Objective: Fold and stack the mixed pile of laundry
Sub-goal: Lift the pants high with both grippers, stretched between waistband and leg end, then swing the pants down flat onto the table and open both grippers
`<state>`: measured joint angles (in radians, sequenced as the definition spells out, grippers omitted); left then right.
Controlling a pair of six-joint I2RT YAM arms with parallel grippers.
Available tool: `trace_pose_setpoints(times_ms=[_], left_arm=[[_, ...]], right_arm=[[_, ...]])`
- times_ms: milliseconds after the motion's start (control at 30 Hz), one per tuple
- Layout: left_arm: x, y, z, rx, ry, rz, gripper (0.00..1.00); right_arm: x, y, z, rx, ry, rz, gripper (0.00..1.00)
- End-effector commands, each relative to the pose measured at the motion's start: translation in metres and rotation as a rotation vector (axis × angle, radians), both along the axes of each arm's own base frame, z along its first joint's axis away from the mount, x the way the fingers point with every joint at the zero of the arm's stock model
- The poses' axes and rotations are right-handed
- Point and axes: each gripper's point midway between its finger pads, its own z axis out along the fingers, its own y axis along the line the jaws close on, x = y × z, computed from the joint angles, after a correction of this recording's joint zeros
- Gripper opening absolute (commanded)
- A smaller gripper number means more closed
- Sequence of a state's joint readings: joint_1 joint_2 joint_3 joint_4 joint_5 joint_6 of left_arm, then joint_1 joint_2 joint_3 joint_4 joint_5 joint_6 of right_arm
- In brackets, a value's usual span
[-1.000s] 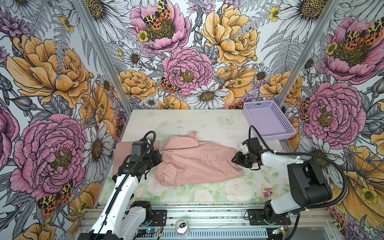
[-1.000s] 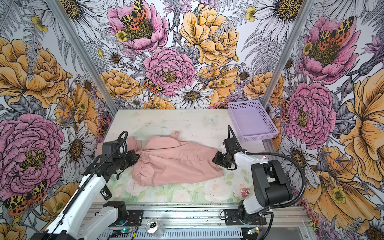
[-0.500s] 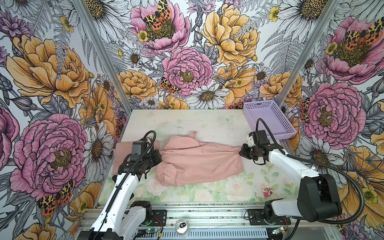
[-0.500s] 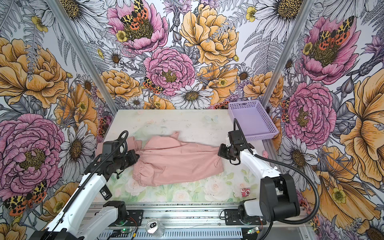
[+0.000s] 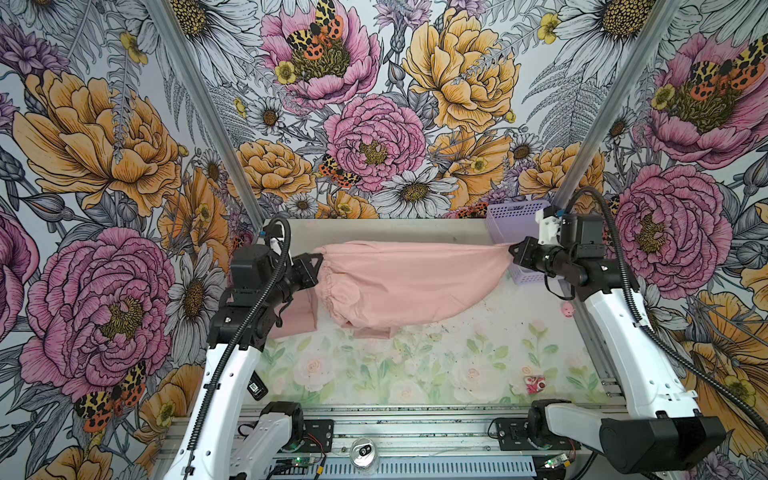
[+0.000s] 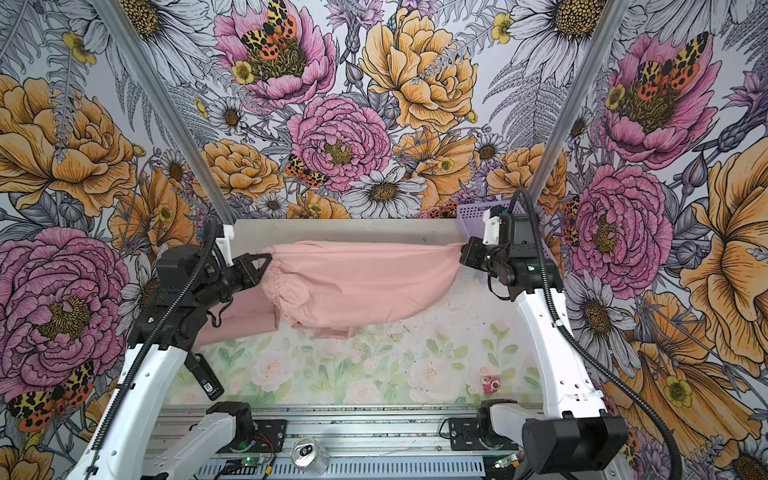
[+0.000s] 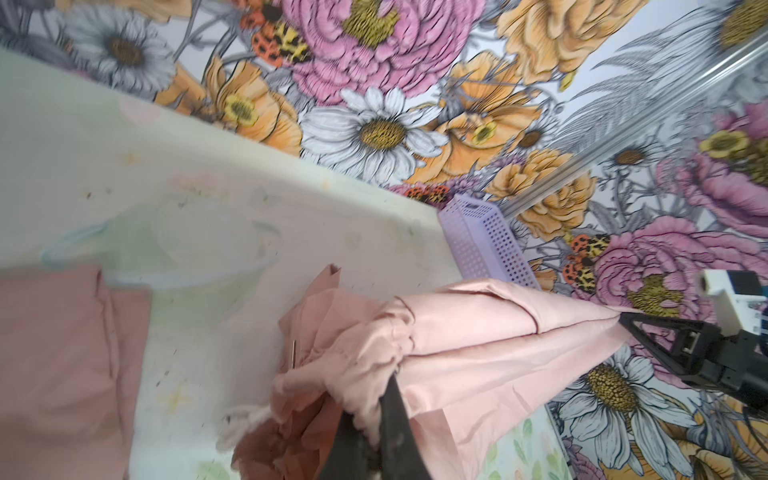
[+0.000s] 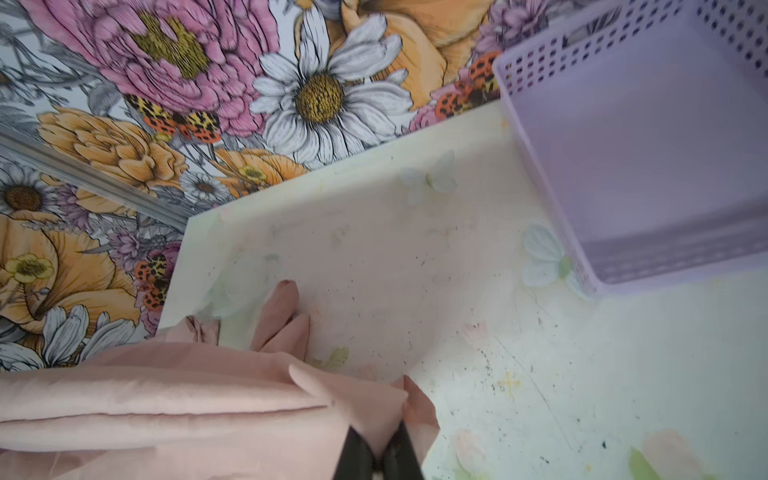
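My right gripper will go up, then come down to the tabletop (image 5: 477,234) (image 8: 444,200) beside the lilac basket and let go of the garment's corner, because the garment hangs bunched below its stretched edge.
A dusty-pink garment with a gathered elastic waist (image 5: 399,282) (image 6: 353,282) hangs stretched above the table between both arms. My left gripper (image 5: 318,266) (image 6: 268,259) is shut on its gathered waist edge (image 7: 374,357), with the dark fingers (image 7: 395,415) pinching the fabric. My right gripper (image 5: 513,251) (image 6: 463,251) is shut on the opposite corner (image 8: 374,407), cloth pinched between its fingers (image 8: 353,457). A second pink garment (image 5: 295,320) (image 6: 245,311) (image 7: 62,353) lies flat on the table under the left arm, partly hidden by it.
A lilac perforated basket (image 5: 515,220) (image 6: 471,214) (image 7: 486,237) (image 8: 644,145) stands at the back right corner, just behind the right gripper. A small red-and-white object (image 5: 534,384) lies front right and a small pink one (image 5: 567,308) by the right arm. A can (image 5: 363,453) sits on the front rail.
The right gripper has shut on the garment's far corner and pulled it up toward the basket. Both arms have risen, lifting the garment off the table and stretching it.
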<state>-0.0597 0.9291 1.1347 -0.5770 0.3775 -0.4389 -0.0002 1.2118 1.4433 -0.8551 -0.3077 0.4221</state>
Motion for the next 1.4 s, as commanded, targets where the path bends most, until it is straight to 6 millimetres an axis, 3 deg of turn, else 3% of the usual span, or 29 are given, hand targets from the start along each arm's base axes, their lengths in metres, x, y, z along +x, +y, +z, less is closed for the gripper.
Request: trace_pose_setpoints(times_ms=[0,200,367,467,567,800,900,1000,1100,1233,1367], left_arm=[[0.004,-0.013,0.067,-0.026,-0.203,-0.057,0.00],[-0.018,-0.045,0.146,-0.011,-0.408,-0.170,0.00],[-0.057,-0.039,0.185,-0.002,-0.539,-0.149,0.00],[-0.070,-0.032,0.190,-0.001,-0.570,-0.123,0.00],[-0.071,-0.029,0.192,0.002,-0.570,-0.106,0.00],[-0.096,-0.033,0.246,-0.049,-0.677,-0.145,0.00],[-0.094,-0.033,0.247,-0.078,-0.652,-0.139,0.00],[-0.070,-0.030,0.223,-0.057,-0.566,-0.093,0.00],[-0.030,-0.024,0.183,-0.042,-0.458,-0.047,0.00],[0.034,-0.011,0.116,-0.071,-0.340,-0.014,0.00],[0.103,-0.006,0.028,-0.045,-0.179,-0.007,0.00]], right_arm=[[-0.006,-0.018,0.057,-0.055,-0.130,-0.051,0.02],[-0.031,-0.025,0.156,-0.072,-0.354,-0.077,0.02],[-0.077,-0.031,0.218,-0.114,-0.524,-0.114,0.02],[-0.092,-0.036,0.229,-0.141,-0.557,-0.146,0.02],[-0.095,-0.040,0.233,-0.154,-0.567,-0.165,0.01],[-0.128,-0.046,0.280,-0.185,-0.700,-0.218,0.00],[-0.131,-0.049,0.289,-0.192,-0.722,-0.238,0.00],[-0.098,-0.053,0.266,-0.206,-0.637,-0.235,0.00],[-0.042,-0.055,0.222,-0.216,-0.513,-0.216,0.00],[0.039,-0.057,0.141,-0.205,-0.351,-0.184,0.00],[0.111,-0.057,0.044,-0.172,-0.163,-0.155,0.00]])
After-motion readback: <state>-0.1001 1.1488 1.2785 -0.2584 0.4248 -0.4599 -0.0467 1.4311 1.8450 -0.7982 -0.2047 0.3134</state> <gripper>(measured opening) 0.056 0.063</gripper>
